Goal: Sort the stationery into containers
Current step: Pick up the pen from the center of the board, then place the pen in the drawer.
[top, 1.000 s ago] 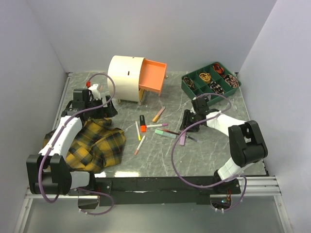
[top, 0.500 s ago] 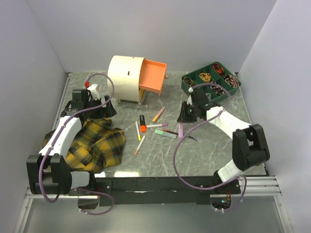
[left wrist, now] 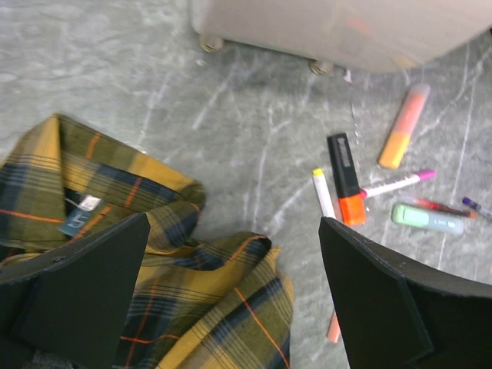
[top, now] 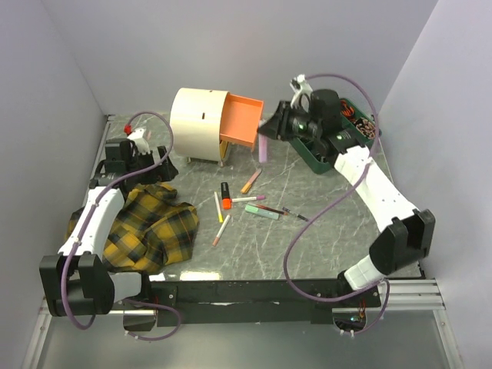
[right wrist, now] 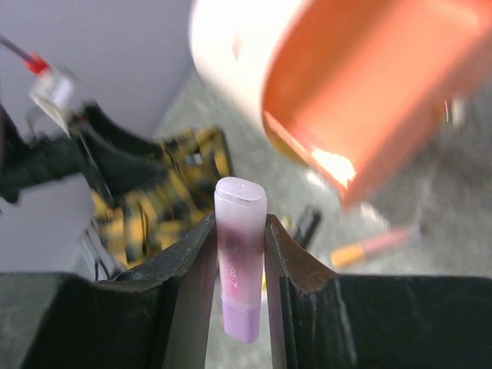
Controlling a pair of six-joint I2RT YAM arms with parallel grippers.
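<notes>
My right gripper should move away from my base next and toward the cream drum chest, over the open orange drawer (top: 241,119) (right wrist: 369,69).
My right gripper (top: 269,132) is shut on a lilac highlighter (top: 263,147) (right wrist: 240,261) and holds it in the air beside the open orange drawer (top: 241,119) (right wrist: 369,84) of the cream drum chest (top: 198,114). The highlighter hangs down from the jaws. Several pens and highlighters lie on the table: an orange-and-black marker (top: 225,195) (left wrist: 346,188), an orange highlighter (top: 250,181) (left wrist: 403,127), a green one (top: 263,213) (left wrist: 427,217) and thin pens (top: 219,207). My left gripper (top: 154,165) is open and empty over the plaid cloth's edge.
The yellow-black plaid cloth (top: 150,227) (left wrist: 154,254) lies at the left front. A green divided tray (top: 338,131) with small items stands at the back right, partly hidden by my right arm. Walls close the table on three sides.
My right gripper has lifted the lilac highlighter off the table and carried it back and left, up to the orange drawer. My left gripper drew back a little to the left.
</notes>
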